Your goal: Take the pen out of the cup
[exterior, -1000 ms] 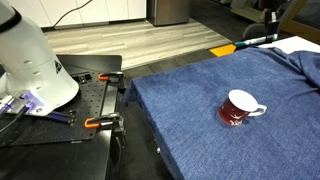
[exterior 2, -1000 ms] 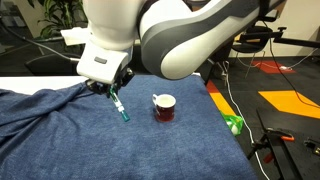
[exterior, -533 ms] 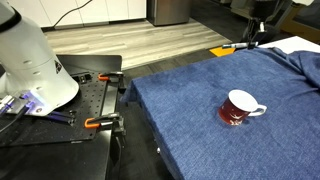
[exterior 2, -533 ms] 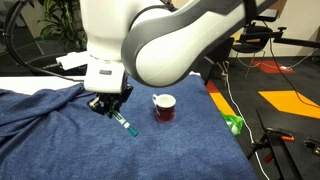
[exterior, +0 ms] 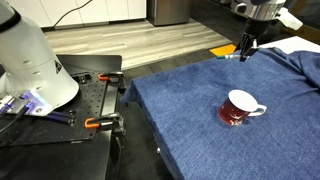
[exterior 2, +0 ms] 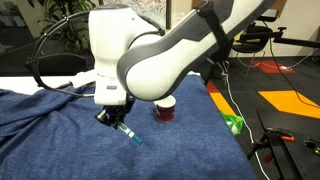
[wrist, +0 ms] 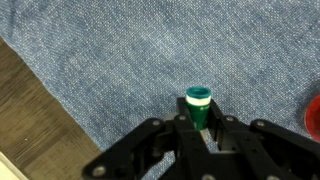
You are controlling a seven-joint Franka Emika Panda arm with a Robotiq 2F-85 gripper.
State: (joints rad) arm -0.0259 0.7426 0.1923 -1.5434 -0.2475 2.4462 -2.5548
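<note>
I will move my gripper down toward the open patch of bare blue cloth just below it, clear of the cup (exterior: 239, 108), and let go of the pen there.
My gripper (exterior 2: 117, 120) is shut on the pen (exterior 2: 128, 135), a short teal marker with a whitish band. It holds the pen tilted just above the blue cloth (exterior 2: 60, 140), to the side of the cup and outside it. In an exterior view the gripper (exterior: 247, 42) and the pen (exterior: 244, 52) hang at the cloth's far side, well beyond the dark red cup (exterior: 239, 108), which stands on the cloth with its white inside showing. My arm partly hides the cup (exterior 2: 165, 110). In the wrist view the pen's end (wrist: 197, 99) sticks out between my fingers (wrist: 200, 130); the cup's edge (wrist: 314, 115) shows at the right.
The blue cloth (exterior: 220, 140) covers the table. A white robot base (exterior: 30, 60) and orange clamps (exterior: 95, 122) sit on a black bench beside it. A green object (exterior 2: 233, 124) lies near the cloth's edge. Wooden floor (wrist: 30, 110) lies beyond the cloth.
My gripper has carried the pen downward toward the cloth and a little sideways. The cup has not moved.
</note>
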